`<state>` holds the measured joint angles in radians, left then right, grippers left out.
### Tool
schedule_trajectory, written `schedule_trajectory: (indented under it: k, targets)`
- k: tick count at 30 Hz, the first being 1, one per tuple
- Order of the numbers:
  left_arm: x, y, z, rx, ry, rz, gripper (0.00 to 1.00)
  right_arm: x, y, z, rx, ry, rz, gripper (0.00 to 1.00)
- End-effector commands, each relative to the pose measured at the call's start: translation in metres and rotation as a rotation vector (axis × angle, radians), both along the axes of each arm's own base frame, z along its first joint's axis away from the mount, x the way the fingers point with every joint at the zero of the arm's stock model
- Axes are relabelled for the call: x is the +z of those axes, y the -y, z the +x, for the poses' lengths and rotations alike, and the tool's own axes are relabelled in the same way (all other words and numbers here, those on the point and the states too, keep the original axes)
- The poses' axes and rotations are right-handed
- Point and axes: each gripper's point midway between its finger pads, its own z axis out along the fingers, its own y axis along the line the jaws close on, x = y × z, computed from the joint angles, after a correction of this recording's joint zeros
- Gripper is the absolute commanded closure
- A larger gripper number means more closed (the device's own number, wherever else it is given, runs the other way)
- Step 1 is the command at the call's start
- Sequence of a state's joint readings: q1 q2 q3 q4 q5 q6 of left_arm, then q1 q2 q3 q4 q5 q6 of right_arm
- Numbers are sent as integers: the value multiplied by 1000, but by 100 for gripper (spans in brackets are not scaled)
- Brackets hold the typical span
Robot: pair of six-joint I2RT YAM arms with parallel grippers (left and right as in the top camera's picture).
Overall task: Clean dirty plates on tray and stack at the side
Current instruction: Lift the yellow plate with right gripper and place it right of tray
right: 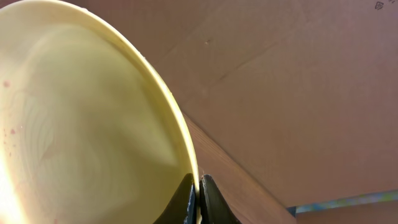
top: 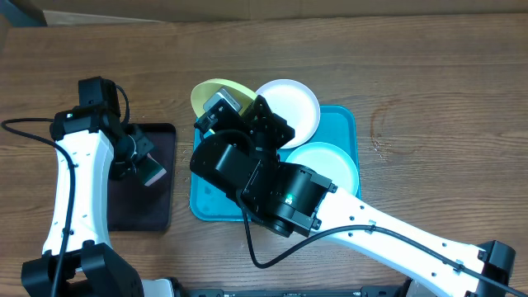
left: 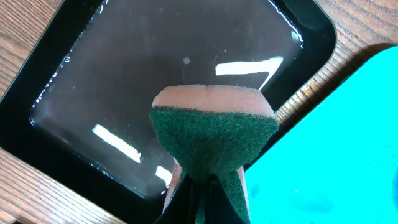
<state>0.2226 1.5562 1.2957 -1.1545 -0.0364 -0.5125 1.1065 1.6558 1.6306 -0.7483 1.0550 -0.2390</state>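
Note:
The right gripper swings toward the right in the overhead view next, lowers and releases the yellow-green plate's rim. The bare table beside the mint plate is clear.
My right gripper (right: 198,190) is shut on the rim of the yellow-green plate (right: 81,124), which it holds lifted and tilted; small reddish specks dot the plate's left side. From overhead that plate (top: 213,92) shows over the far left corner of the turquoise tray (top: 342,124). A white plate (top: 293,103) and a pale mint plate (top: 326,161) lie on the tray. My left gripper (left: 202,186) is shut on a sponge (left: 214,134), green scouring face toward the camera, over the black tray (left: 186,62) that holds water.
The black tray (top: 142,177) lies left of the turquoise tray (left: 336,143), their edges close together. Bare wooden table (top: 437,107) extends to the right and along the back. My right arm's body covers the turquoise tray's left half.

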Motion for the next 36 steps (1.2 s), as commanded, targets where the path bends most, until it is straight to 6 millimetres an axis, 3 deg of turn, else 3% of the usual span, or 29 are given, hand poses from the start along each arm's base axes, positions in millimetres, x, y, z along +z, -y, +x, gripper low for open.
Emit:
schedule_trajectory:
  k: [1, 6, 9, 12, 15, 17, 22, 25, 29, 32, 35, 36]
  targets:
    - [-3, 2, 0, -19, -4, -10, 96, 24, 7, 0, -32, 46, 87, 96]
    - [-3, 2, 0, -19, -5, -10, 96, 25, 19, 0, -105, 77, 109, 96]
    - [-3, 2, 0, -19, -5, -10, 96, 16, 16, 0, -81, 42, 110, 96]
    - [-3, 2, -1, -20, -7, -10, 96, 21, 39, 6, -184, 89, 92, 96]
    - [-3, 2, -1, -20, -6, -10, 96, 9, 34, 12, -128, 12, 100, 96]
    - [-3, 2, 0, -19, -4, -10, 96, 3, 46, 14, -157, -6, 64, 96]
    - [-3, 1, 1, -19, -1, -9, 96, -15, 41, 19, -138, -107, 196, 96]
    - [-3, 1, 0, -20, -2, -9, 96, -14, 54, 27, -265, -99, 454, 96]
    - [-3, 1, 0, -28, -2, -7, 96, -32, 66, 44, -325, -265, 722, 96]
    - [-3, 1, 0, -31, -3, -7, 96, -49, 95, 64, -405, -400, 871, 96]
    - [-3, 1, 1, -31, -2, -7, 96, -66, 155, 78, -591, -469, 978, 96]
    - [-3, 1, 1, -31, -2, -7, 96, -73, 184, 79, -699, -472, 1022, 96]
